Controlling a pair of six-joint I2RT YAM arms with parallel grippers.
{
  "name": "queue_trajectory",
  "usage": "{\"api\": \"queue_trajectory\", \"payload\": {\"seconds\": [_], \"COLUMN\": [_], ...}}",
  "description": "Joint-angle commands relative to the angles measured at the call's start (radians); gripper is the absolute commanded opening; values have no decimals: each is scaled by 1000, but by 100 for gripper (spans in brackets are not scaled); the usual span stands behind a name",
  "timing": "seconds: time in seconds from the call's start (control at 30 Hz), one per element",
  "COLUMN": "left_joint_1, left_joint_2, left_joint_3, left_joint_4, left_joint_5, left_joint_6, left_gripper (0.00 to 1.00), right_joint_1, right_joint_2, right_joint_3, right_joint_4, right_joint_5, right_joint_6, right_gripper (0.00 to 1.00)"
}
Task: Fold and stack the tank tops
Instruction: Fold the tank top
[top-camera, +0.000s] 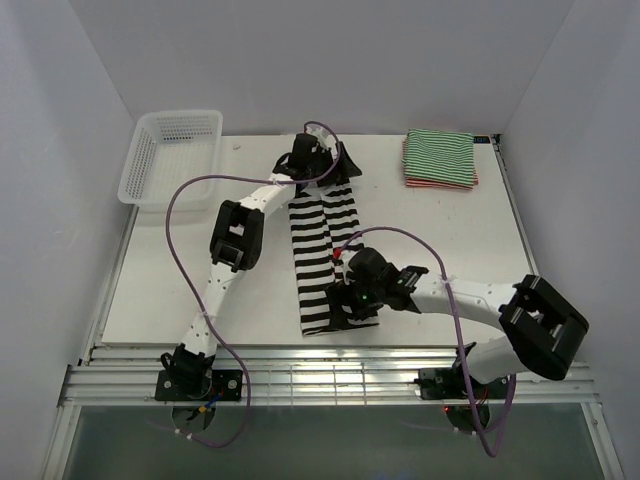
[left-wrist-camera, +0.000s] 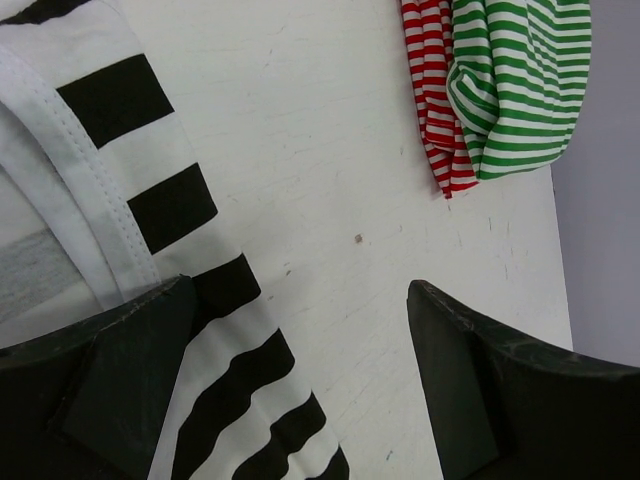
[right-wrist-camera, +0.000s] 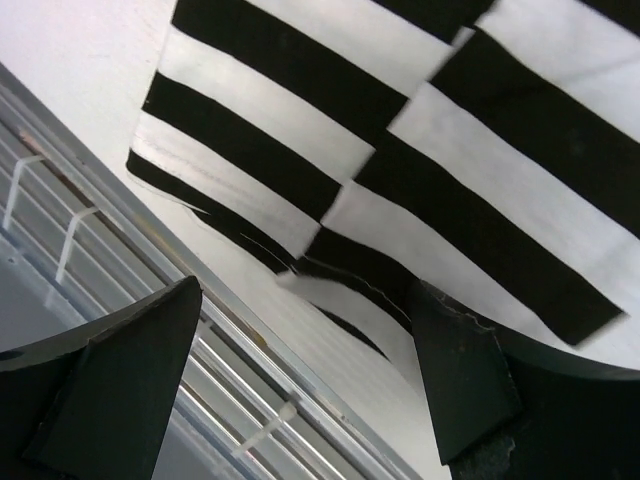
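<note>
My left gripper needs to travel back from the far strap end to the near hem's corner (top-camera: 305, 332) on the basket side, since both sides already lie turned in.
The black-and-white tank top (top-camera: 322, 255) lies as a long narrow strip down the middle of the table, both sides turned in. My left gripper (top-camera: 322, 172) hovers open over its far strap end; its wrist view shows the top's edge (left-wrist-camera: 210, 330) beside bare table. Open as well, my right gripper (top-camera: 345, 300) hangs over the near hem (right-wrist-camera: 300, 200), close to the table's front edge. The green-and-white tank top (top-camera: 440, 156) lies folded on the red-and-white one (top-camera: 440, 183) at the back right; both also appear in the left wrist view, green (left-wrist-camera: 525, 85) and red (left-wrist-camera: 435, 90).
A white mesh basket (top-camera: 170, 155) stands at the back left corner. Metal rails (top-camera: 330, 378) run along the table's near edge, seen too in the right wrist view (right-wrist-camera: 120, 270). White walls close the table in on three sides.
</note>
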Motion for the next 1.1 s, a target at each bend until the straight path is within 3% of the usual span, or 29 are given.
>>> {"api": "queue_trajectory", "payload": {"seconds": [0.0, 0.13, 0.23, 0.4, 0.53, 0.6, 0.67, 0.83, 1.07], "left_joint_1": [4, -6, -25, -78, -130, -158, -198, -284, -367], "left_joint_2": [-117, -294, -494, -850, -1192, -1292, -1422, -1567, -1514], "left_joint_3": [0, -23, -160, -639, -1050, -1264, -1387, -1688, -1753], "left_joint_4": [-83, -117, -154, -190, -200, -201, -215, -226, -221], "left_joint_5": [25, 33, 15, -121, -179, -171, -190, -167, -179], "left_joint_6": [7, 29, 68, 85, -19, -99, -161, -318, -389], "left_gripper": [98, 98, 98, 98, 98, 98, 98, 98, 96], "right_joint_1": [6, 3, -11, -89, -210, -229, -241, -270, -287], "right_joint_2": [-109, -233, -322, -432, -471, -472, -462, -443, -388], "right_joint_3": [67, 63, 20, -63, -124, -136, -150, -187, -242], "right_joint_4": [-178, -217, -231, -272, -266, -265, -261, -251, -177], "right_joint_5": [142, 200, 234, 218, 98, 54, 29, -8, -60], "right_joint_6": [5, 47, 88, 107, 71, 58, 47, 53, 79], "right_gripper": [90, 90, 90, 90, 90, 90, 90, 90, 90]}}
